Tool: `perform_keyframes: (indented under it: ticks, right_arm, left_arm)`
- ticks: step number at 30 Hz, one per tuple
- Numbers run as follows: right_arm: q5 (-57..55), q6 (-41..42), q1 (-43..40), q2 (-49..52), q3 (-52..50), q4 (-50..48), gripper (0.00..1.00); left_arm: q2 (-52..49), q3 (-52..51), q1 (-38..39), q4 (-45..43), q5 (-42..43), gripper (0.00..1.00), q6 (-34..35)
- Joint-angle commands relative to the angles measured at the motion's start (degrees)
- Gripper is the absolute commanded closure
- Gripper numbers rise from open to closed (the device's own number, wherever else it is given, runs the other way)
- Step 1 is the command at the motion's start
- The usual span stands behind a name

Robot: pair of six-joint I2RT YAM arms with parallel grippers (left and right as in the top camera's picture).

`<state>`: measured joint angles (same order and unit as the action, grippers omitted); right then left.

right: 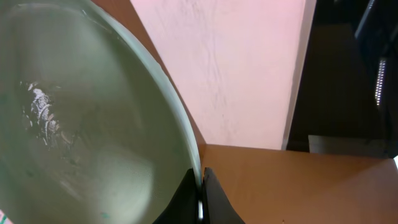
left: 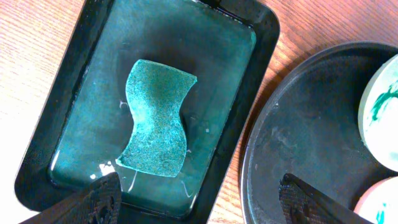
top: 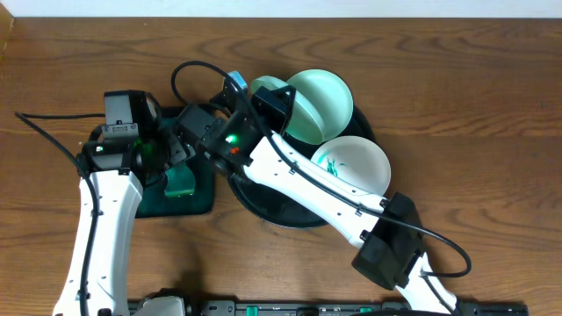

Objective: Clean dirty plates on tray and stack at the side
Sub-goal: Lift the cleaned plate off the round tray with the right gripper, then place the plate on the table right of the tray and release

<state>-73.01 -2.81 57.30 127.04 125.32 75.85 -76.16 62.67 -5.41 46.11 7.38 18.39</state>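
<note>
I will swing my right gripper to its right in the overhead view, past the tray. Then I will lower it to the bare table and let go of the plate.
My right gripper [top: 283, 105] is shut on the rim of a pale teal plate [top: 320, 104] and holds it tilted above the back of the round black tray [top: 272, 209]. In the right wrist view the plate [right: 81, 118] fills the left side, its rim pinched at my gripper [right: 200, 186]. A white plate [top: 358, 162] with green smears lies on the tray. Most of another pale plate [top: 263, 86] shows beside the right gripper. My left gripper [left: 199, 202] hangs open and empty over the near edge of the small rectangular tray [left: 264, 68].
A green sponge [left: 155, 118] lies in shallow water in the dark rectangular tray [top: 206, 197], left of the round tray [left: 311, 124]. Two plate edges [left: 382, 112] show at the right of the left wrist view. Bare wooden table surrounds both trays.
</note>
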Motion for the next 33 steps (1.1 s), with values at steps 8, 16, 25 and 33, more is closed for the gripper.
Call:
perform_keyframes:
  ticks: [8,16,25,33]
  right_arm:
    - [3.6,-0.6,-0.1,-0.2,1.4,-0.3,0.99]
    - [28.3,3.3,-7.2,-0.2,1.4,-2.0,0.99]
    - [45.7,9.1,-19.3,-1.2,1.4,-1.4,0.99]
    - [62.1,10.7,-31.6,-6.6,1.4,-3.1,0.99]
  left_arm:
    - [0.1,0.9,0.0,0.1,0.1,0.19,0.7]
    - [0.1,0.9,0.0,0.1,0.1,0.18,0.7]
    - [0.1,0.9,0.0,0.1,0.1,0.19,0.7]
    - [0.1,0.9,0.1,0.2,0.1,0.18,0.7]
